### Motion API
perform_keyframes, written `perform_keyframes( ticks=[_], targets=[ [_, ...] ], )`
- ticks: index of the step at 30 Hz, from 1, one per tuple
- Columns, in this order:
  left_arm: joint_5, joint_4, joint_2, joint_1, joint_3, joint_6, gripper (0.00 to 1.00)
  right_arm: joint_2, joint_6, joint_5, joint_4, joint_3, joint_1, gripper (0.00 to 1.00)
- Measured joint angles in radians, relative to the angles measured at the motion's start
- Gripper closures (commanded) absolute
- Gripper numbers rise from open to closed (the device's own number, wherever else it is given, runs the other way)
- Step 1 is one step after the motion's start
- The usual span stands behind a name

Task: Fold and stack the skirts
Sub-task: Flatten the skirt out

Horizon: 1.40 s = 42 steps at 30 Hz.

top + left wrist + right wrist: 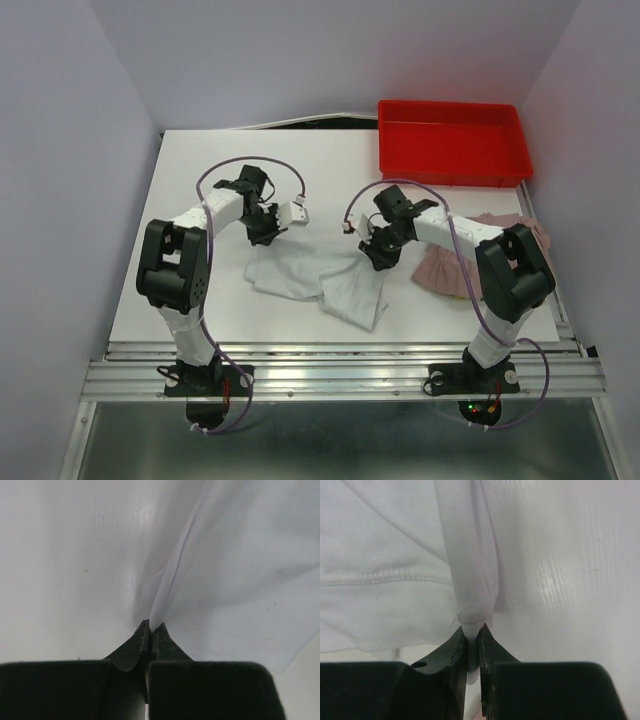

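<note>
Bare tabletop (342, 187) beside the red tray is outward of my right gripper, so I will raise that gripper, move the pinched fold outward and down, and let it go.
The pale grey-white skirt (322, 282) lies crumpled on the white table between the arms. My left gripper (268, 236) is shut on its far left edge; in the left wrist view the thin cloth (235, 575) rises from the closed gripper (151, 626). My right gripper (380, 259) is shut on its far right edge; in the right wrist view a bunched fold of the skirt (470, 580) is pinched at the gripper (472, 630). The dusty pink skirt (447, 268) lies at the right, partly hidden under my right arm.
A red plastic tray (452, 142) stands at the back right of the table (200, 180). Purple cables loop over both arms. The table's front edge meets a metal rail (340, 365).
</note>
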<state>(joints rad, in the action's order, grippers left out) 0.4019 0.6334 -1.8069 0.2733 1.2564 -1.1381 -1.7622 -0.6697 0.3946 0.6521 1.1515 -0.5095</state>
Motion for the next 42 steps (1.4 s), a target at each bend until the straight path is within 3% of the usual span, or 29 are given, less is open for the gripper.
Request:
perform_keyframes(
  ticks=[5,8,13,18,23,26,29,33,42],
  targets=[
    [-0.005,0.037,0.026,-0.04,0.069,0.047,1.0,0.002,0.012,-0.057,0.034,0.086,0.042,0.99],
    [-0.01,0.05,0.047,-0.081,0.238,0.113,1.0,0.002,0.035,-0.115,0.039,0.236,0.086,0.99],
    [-0.035,-0.085,0.253,-0.102,0.336,0.244,1.0,0.032,0.079,-0.238,-0.042,0.52,0.124,0.99],
    [0.029,-0.034,0.435,-0.004,0.343,0.253,1.0,0.134,0.091,-0.263,-0.039,0.597,0.09,0.99],
    [0.196,0.082,0.446,0.154,0.32,0.294,1.0,0.203,0.091,-0.244,0.006,0.56,-0.061,0.99],
    [0.253,0.152,0.427,0.167,0.308,0.32,1.0,0.211,0.079,-0.262,0.021,0.526,-0.14,0.99],
    [0.286,0.164,0.422,0.035,0.316,0.364,1.0,0.211,0.051,-0.336,0.014,0.502,-0.109,0.99],
    [0.249,0.097,0.386,-0.269,0.375,0.447,1.0,0.193,0.04,-0.363,-0.027,0.504,0.076,0.99],
    [0.25,0.039,0.405,-0.274,0.367,0.46,1.0,0.166,0.038,-0.282,-0.054,0.576,0.105,0.99]
  ],
)
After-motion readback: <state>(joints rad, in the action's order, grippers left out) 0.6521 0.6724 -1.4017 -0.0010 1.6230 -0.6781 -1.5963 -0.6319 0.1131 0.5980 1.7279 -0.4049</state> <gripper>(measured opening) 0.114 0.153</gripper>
